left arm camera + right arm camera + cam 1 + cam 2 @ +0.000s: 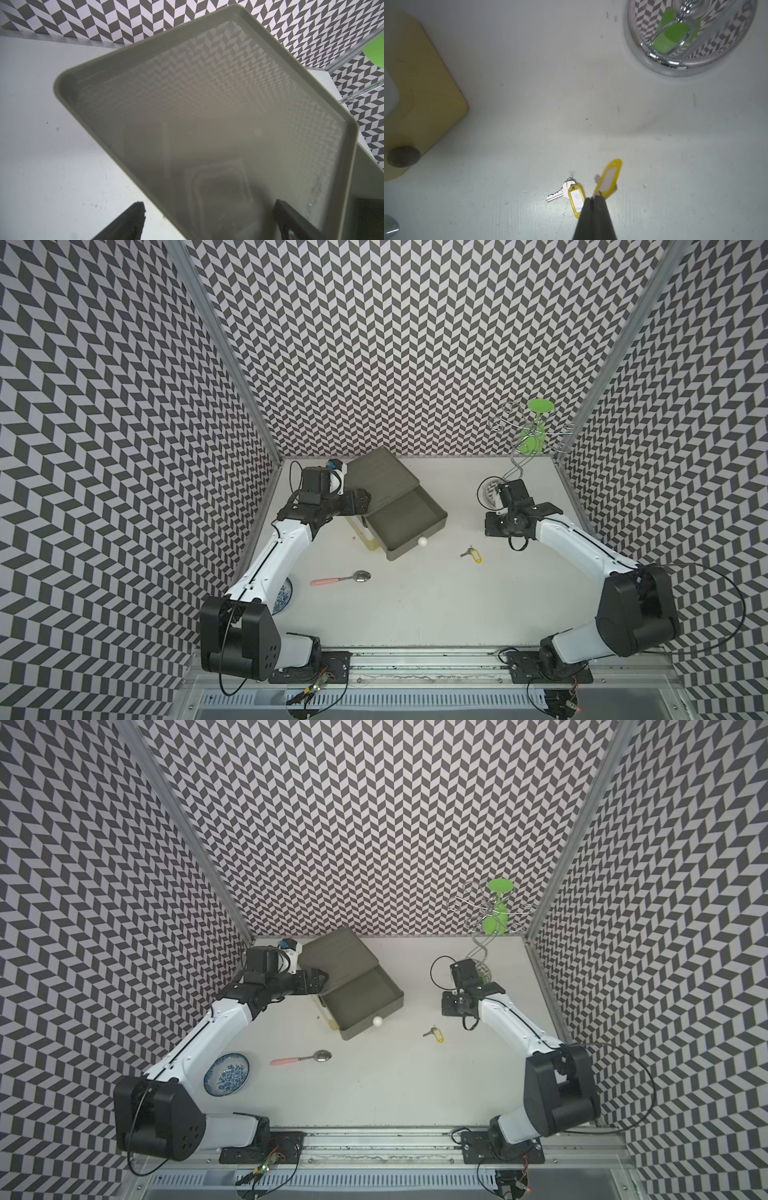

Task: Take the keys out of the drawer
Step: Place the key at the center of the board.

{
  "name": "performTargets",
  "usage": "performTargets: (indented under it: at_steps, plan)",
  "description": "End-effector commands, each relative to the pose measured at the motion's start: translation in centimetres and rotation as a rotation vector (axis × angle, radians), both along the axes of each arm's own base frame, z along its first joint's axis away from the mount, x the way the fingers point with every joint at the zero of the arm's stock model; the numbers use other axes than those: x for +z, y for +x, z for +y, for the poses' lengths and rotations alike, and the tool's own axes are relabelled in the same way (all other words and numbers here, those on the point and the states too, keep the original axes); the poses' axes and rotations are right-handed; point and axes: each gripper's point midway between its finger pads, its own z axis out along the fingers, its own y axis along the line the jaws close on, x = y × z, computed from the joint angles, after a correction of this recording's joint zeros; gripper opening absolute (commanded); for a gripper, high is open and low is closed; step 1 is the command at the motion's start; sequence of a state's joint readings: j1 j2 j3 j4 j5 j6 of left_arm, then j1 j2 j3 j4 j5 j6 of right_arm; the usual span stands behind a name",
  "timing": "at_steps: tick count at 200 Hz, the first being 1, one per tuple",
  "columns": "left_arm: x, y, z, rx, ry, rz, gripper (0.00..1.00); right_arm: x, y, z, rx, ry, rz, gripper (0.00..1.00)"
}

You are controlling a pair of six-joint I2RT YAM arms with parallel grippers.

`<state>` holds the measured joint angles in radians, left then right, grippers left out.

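The right gripper moves down and back toward my base next, to release the ring on bare tabletop (487, 551) (589, 185) beside the lying key, since that lies below it.
The olive-grey drawer (440, 515) is pulled out of its cabinet (380, 477), white knob (422, 542) to the front; the part of its inside that shows is bare. One of the keys (471, 553), silver with a yellow tag, lies on the table right of the drawer and shows in the right wrist view too, as the key (566, 193). My right gripper (592, 199) is shut on the ring of another yellow-tagged key (609, 178), which hangs blurred above the table. My left gripper (208, 207) stands open at the cabinet's left edge, holding nothing.
A pink-handled spoon (340, 578) lies in front of the drawer. A blue-and-white bowl (226, 1074) sits beside the left arm. A chrome wire stand with green parts (534, 435) occupies the back right, its round base (691, 37) near my right gripper. A yellowish board (425, 83) lies under the drawer.
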<state>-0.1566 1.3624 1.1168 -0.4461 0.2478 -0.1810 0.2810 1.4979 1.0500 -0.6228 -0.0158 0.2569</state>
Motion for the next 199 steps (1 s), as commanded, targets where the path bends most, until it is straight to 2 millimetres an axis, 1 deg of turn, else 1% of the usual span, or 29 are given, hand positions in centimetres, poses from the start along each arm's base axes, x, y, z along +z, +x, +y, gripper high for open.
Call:
performTargets:
  at_steps: [1, 15, 35, 78, 134, 152, 173, 189, 199]
  plan:
    - [-3.5, -2.0, 0.7, 0.006, 0.055, 0.136, 1.00, -0.6, 1.0, 0.7, 0.003, 0.043, -0.035, 0.01]
    - [-3.6, -2.2, 0.7, 0.004, 0.054, 0.138, 1.00, -2.0, 0.6, 0.4, 0.001, 0.033, -0.007, 0.01]
    - [-3.6, -2.2, 0.7, 0.004, 0.053, 0.139, 1.00, -3.3, 0.1, 0.2, -0.009, 0.032, 0.014, 0.01]
    - [-3.6, -2.2, 0.7, 0.002, 0.054, 0.137, 1.00, -4.9, -0.8, 0.0, -0.014, 0.032, 0.055, 0.01]
    - [-3.5, -2.3, 0.7, 0.001, 0.055, 0.135, 1.00, -5.9, -1.3, 0.0, -0.014, 0.036, 0.089, 0.01]
    - [-3.5, -2.3, 0.7, 0.001, 0.054, 0.134, 1.00, -5.9, -1.5, 0.0, -0.017, 0.036, 0.097, 0.11]
    - [-3.5, -2.3, 0.7, 0.000, 0.052, 0.135, 1.00, -5.6, -1.6, 0.1, -0.019, 0.043, 0.100, 0.29]
    - [-3.4, -2.3, 0.7, 0.002, 0.050, 0.134, 1.00, -4.6, -1.5, 0.1, -0.021, 0.052, 0.085, 0.39]
    - [-3.4, -2.3, 0.7, 0.002, 0.050, 0.135, 1.00, -3.6, -1.4, 0.2, -0.024, 0.060, 0.068, 0.41]
